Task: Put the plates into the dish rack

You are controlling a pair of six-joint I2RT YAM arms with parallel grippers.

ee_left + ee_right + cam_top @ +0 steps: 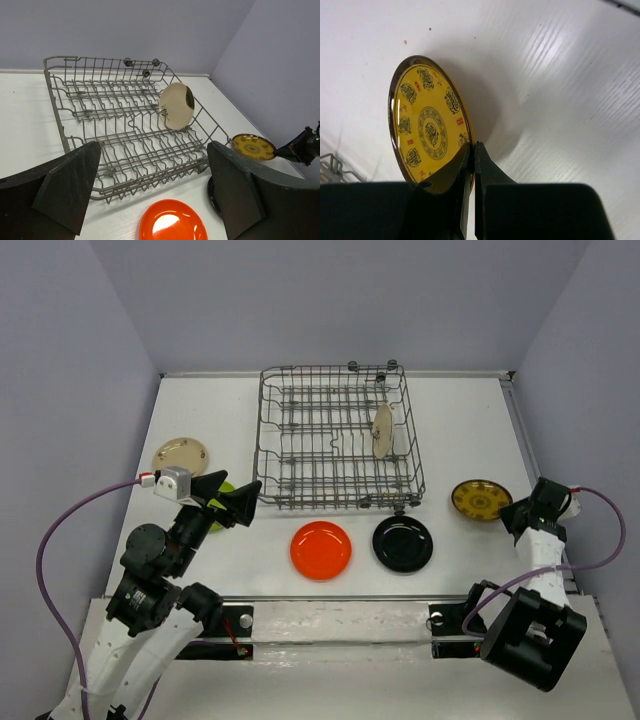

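My right gripper lifts the brown plate outward over the rack next, then lowers and releases it between the rack's wires [367, 435] beside the cream plate, since they stand empty.
The grey wire dish rack [266, 430] stands at the back centre and also shows in the left wrist view [125, 150]. One cream plate [382, 430] stands upright among its right tines [176, 105]. The orange-red plate [321, 549] and the glossy black plate [403, 543] lie flat in front of the rack. My right gripper [520, 515] is shut on the rim of the yellow plate with dark pattern [427, 125] [481, 499] and brown rim, which is tilted over the table right of the rack. My left gripper [232, 495] is open and empty over the lime green plate [224, 488], mostly hidden beneath it.
A second cream plate [180, 456] lies flat at the left, behind the left gripper. Grey walls close in the table on three sides. The arm bases are bolted to a rail [340, 622] at the near edge.
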